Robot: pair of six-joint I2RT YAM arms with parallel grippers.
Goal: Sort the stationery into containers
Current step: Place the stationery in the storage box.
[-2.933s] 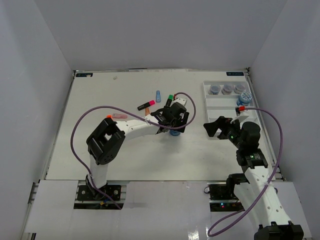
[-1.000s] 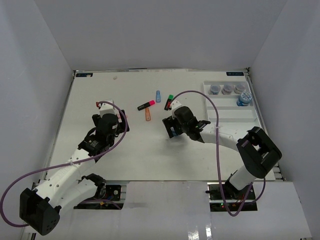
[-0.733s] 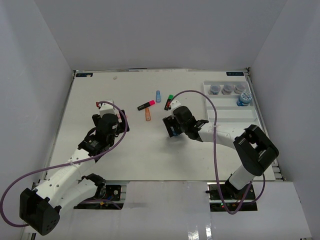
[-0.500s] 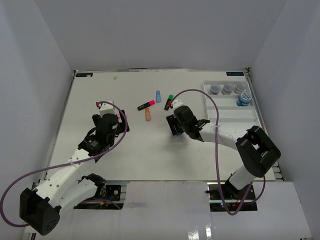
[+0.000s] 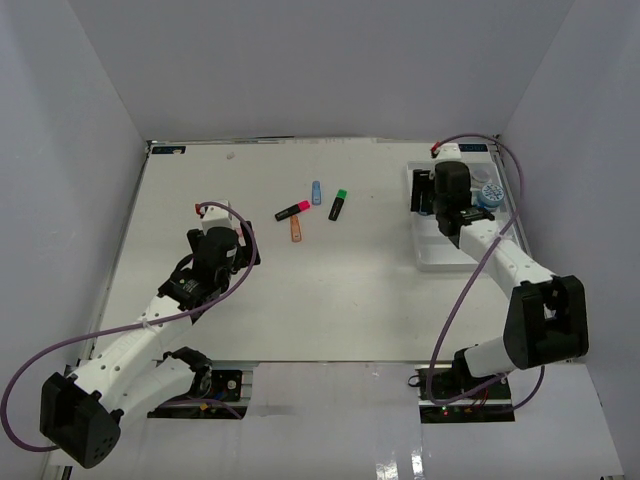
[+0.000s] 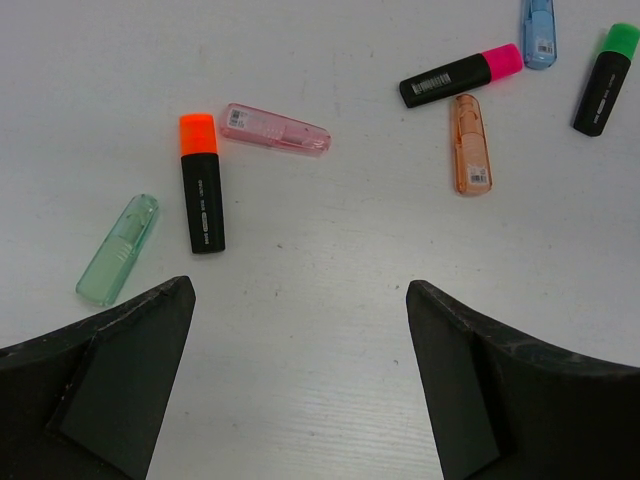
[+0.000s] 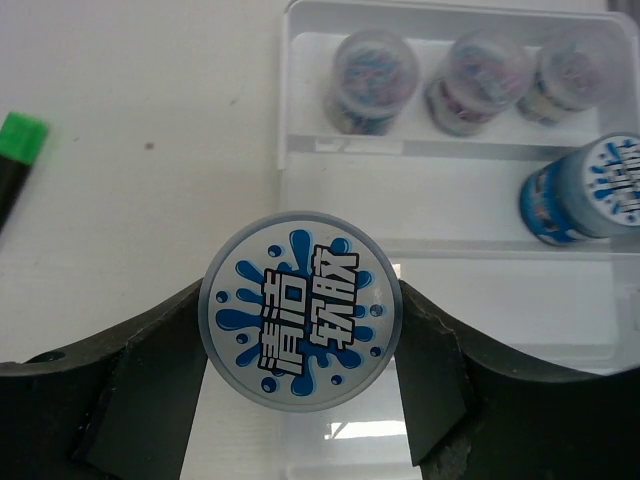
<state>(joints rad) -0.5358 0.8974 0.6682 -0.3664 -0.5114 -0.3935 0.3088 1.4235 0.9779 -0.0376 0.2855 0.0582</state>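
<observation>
The free bottom of the tray beside the matching blue jar (image 7: 432, 200) lies below my right gripper, to its right in the top view. My right gripper needs to move to that side next, lower and release.
My right gripper (image 7: 300, 318) is shut on a blue-patterned round jar (image 7: 300, 270), held above the left part of the white tray (image 7: 450, 268). In the top view this gripper (image 5: 441, 197) hangs over the tray's (image 5: 440, 264) left side. Three grey-lidded jars (image 7: 478, 78) stand in the far compartment, and a second blue jar (image 7: 588, 190) stands in the one nearer. My left gripper (image 6: 300, 290) is open over bare table, short of an orange-capped black highlighter (image 6: 200, 185), a pastel pink one (image 6: 275, 130) and a pale green one (image 6: 118, 250).
Further highlighters lie at the table's middle: pink-capped black (image 5: 292, 210), pastel orange (image 5: 296, 229), pastel blue (image 5: 316, 191) and green-capped black (image 5: 338, 204). White walls close in the table on three sides. The left arm's purple cable loops near the front edge.
The right gripper closed on the blue jar at the table's middle and carried it right, to above the tray. The left arm has risen and swung left from the table's middle.
</observation>
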